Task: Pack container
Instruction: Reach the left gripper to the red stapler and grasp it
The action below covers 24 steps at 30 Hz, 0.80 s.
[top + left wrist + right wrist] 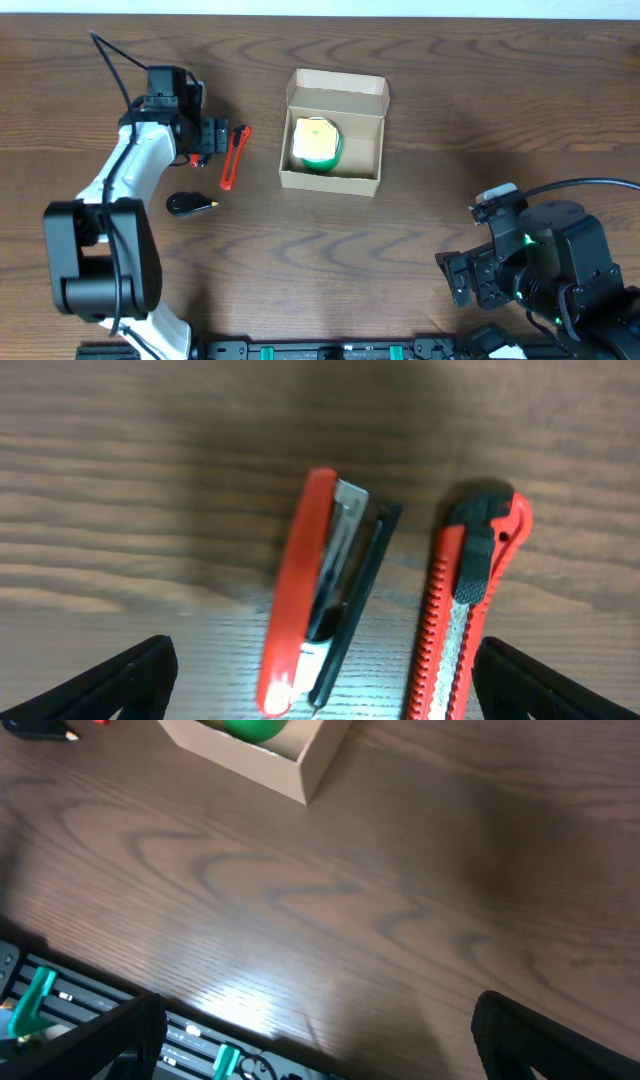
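Observation:
With the stapler [310, 590] lying lengthwise between the open fingers, the left gripper moves down around it next and closes across its red and black long sides.
The container [330, 181] is a small tan cardboard box, open, with its flap lid standing at the far side. A round green object with a yellow square pad on top [318, 144] lies inside it. My left gripper [207, 135] is open and hovers over a red stapler [310, 590], with a red utility knife [465, 610] just to its right. The knife also shows in the overhead view [235, 155]. My right gripper [468, 277] is open and empty at the front right, far from the box. The box corner [305, 765] shows at the top of the right wrist view.
A small black object with a pale tip [190, 204] lies in front of the left gripper. A rail with green clips [40, 1005] runs along the table's front edge.

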### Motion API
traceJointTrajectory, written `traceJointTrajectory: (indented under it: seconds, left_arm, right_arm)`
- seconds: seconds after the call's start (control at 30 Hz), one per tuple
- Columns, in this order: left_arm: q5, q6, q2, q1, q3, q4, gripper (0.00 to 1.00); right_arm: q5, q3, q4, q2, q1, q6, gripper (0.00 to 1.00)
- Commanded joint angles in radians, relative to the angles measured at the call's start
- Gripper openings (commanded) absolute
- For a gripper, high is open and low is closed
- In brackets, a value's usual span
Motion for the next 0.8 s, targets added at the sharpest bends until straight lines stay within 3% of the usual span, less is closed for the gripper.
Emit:
traceJointTrajectory:
  seconds: [0.0, 0.7, 0.77]
  left_arm:
    - [0.027, 0.031, 0.035, 0.004, 0.022, 0.013, 0.95]
    - [-0.03, 0.031, 0.132, 0.004, 0.022, 0.045, 1.0]
    - [-0.033, 0.031, 0.133, 0.004, 0.022, 0.044, 0.93]
  right_arm:
    - [0.009, 0.001, -0.002, 0.0, -0.007, -0.017, 0.99]
    - [0.009, 0.001, -0.002, 0.0, -0.007, -0.017, 0.99]
    - [0.009, 0.001, -0.001, 0.0, -0.007, -0.017, 0.99]
